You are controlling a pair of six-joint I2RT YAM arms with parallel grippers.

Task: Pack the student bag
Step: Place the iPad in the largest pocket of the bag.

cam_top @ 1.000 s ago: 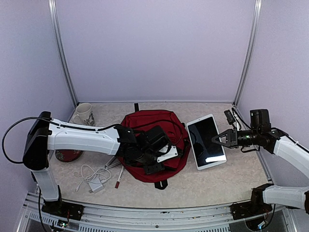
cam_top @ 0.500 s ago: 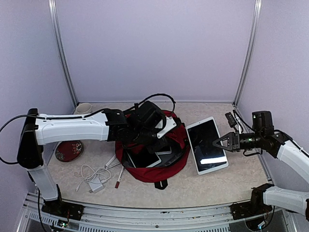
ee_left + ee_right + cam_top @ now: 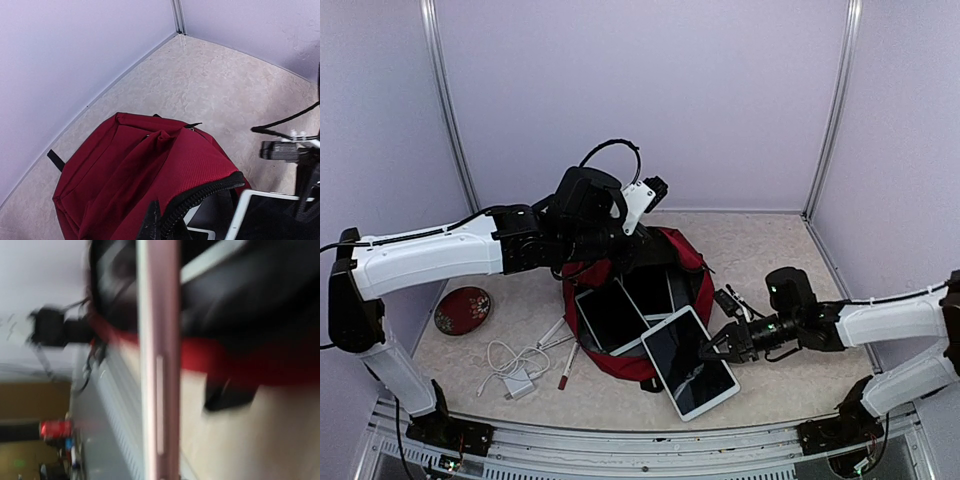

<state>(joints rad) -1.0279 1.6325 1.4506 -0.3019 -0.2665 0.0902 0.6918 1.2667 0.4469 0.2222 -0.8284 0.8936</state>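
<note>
My right gripper brings the tablet outward into the bag's opening (image 3: 645,290) (image 3: 240,297) next and releases it. This opening lies to the gripper's left in the top view.
The student bag (image 3: 685,262), dark red, lies mid-table with its mouth pulled open. My left gripper (image 3: 617,258) is shut on the bag's upper zipper edge (image 3: 200,197) and holds that flap up. Two tablets (image 3: 610,315) lie inside the opening. My right gripper (image 3: 712,350) is shut on the right edge of a white-framed tablet (image 3: 688,362), whose far end lies over the bag's near rim. The right wrist view is blurred and shows this tablet (image 3: 157,390) edge-on, with the red bag (image 3: 225,360) behind it.
A red bowl (image 3: 463,310) sits at the left. A white cable with its charger (image 3: 515,368) and some pens (image 3: 563,362) lie left of the bag's front. A black strap (image 3: 650,383) pokes out under the bag. Walls close in the back and sides.
My left gripper shut on the bag's zipper edge and lifted it, opening the bag. My right gripper carried the white tablet from the bag's right side to its near rim.
</note>
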